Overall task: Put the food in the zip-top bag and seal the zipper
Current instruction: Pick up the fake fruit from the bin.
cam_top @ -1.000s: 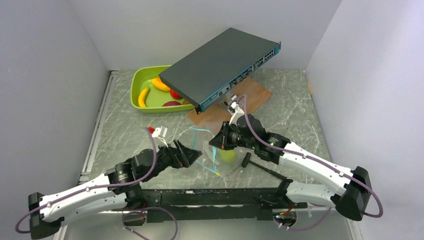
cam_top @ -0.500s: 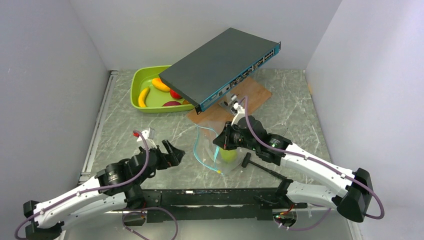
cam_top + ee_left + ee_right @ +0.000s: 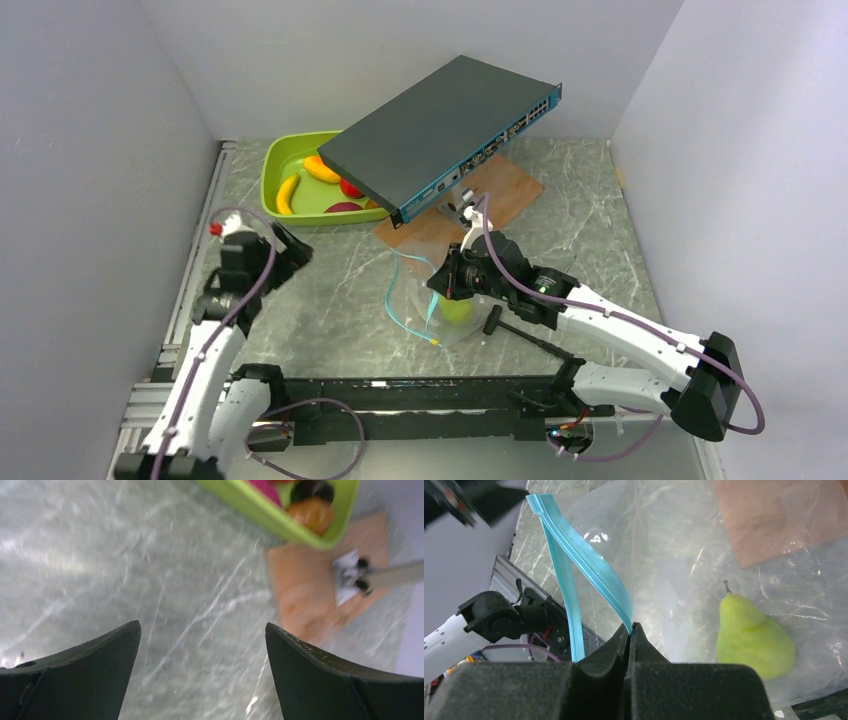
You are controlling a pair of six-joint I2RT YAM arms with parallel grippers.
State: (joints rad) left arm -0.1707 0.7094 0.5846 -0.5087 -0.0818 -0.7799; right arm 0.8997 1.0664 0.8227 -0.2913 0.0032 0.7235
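My left gripper moves outward over the tray next and comes down around the yellow-orange fruit beside the switch, since the fruit lies outward and below.
The clear zip-top bag (image 3: 440, 318) stands near the table's front with a green pear (image 3: 457, 310) inside. My right gripper (image 3: 445, 285) is shut on the teal zipper (image 3: 589, 565) at the bag's mouth and holds it up. The pear (image 3: 751, 635) shows through the bag (image 3: 664, 545) in the right wrist view. My left gripper (image 3: 285, 250) is open and empty, raised over the table left of the bag, below the lime-green tray (image 3: 275, 165). The tray holds a yellow mango, other yellow produce (image 3: 287, 195) and red pieces (image 3: 350, 188). In the left wrist view an orange (image 3: 310, 512) lies in the tray (image 3: 260, 517).
A dark network switch (image 3: 440, 130) lies tilted, overhanging the tray's right side. A brown wooden board (image 3: 510, 190) lies under it. White walls close in the left, back and right.
My left arm has drawn away from the bag and swung left and back toward the tray, gripper open. My right gripper has kept its hold on the zipper.
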